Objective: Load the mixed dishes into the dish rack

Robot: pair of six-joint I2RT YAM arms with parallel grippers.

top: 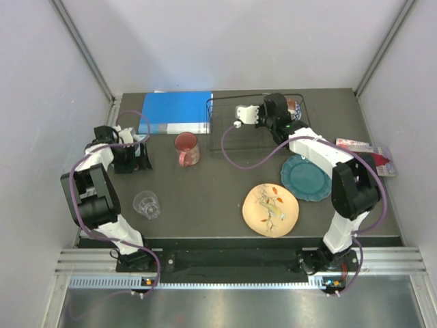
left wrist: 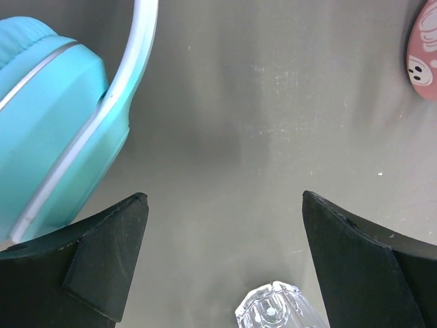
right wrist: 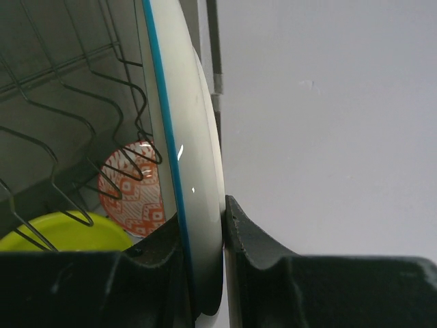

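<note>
My right gripper moves down toward the rack's bent wires below the white plate next and releases the plate there, since the plate already hangs on edge.
My right gripper (top: pixel 261 113) (right wrist: pixel 205 212) is shut on a white plate with a blue rim line (right wrist: pixel 191 137), held on edge over the black wire dish rack (top: pixel 220 137) (right wrist: pixel 68 109). A red patterned bowl (right wrist: pixel 133 188) (top: pixel 293 106) and a lime bowl (right wrist: pixel 68 232) lie in the rack. My left gripper (top: pixel 130 160) (left wrist: pixel 224 198) is open and empty above the table, next to the teal headphones (left wrist: pixel 54 130). The clear glass (top: pixel 147 203) (left wrist: pixel 273 311) stands below it. The red mug (top: pixel 186 149) (left wrist: pixel 425 51), the peach plate with marks (top: pixel 271 209) and the teal scalloped plate (top: pixel 304 177) rest on the table.
A blue book (top: pixel 176 113) lies at the back, left of the rack. A red and white packet (top: pixel 369 150) lies at the right edge. Grey walls close in the table on three sides.
</note>
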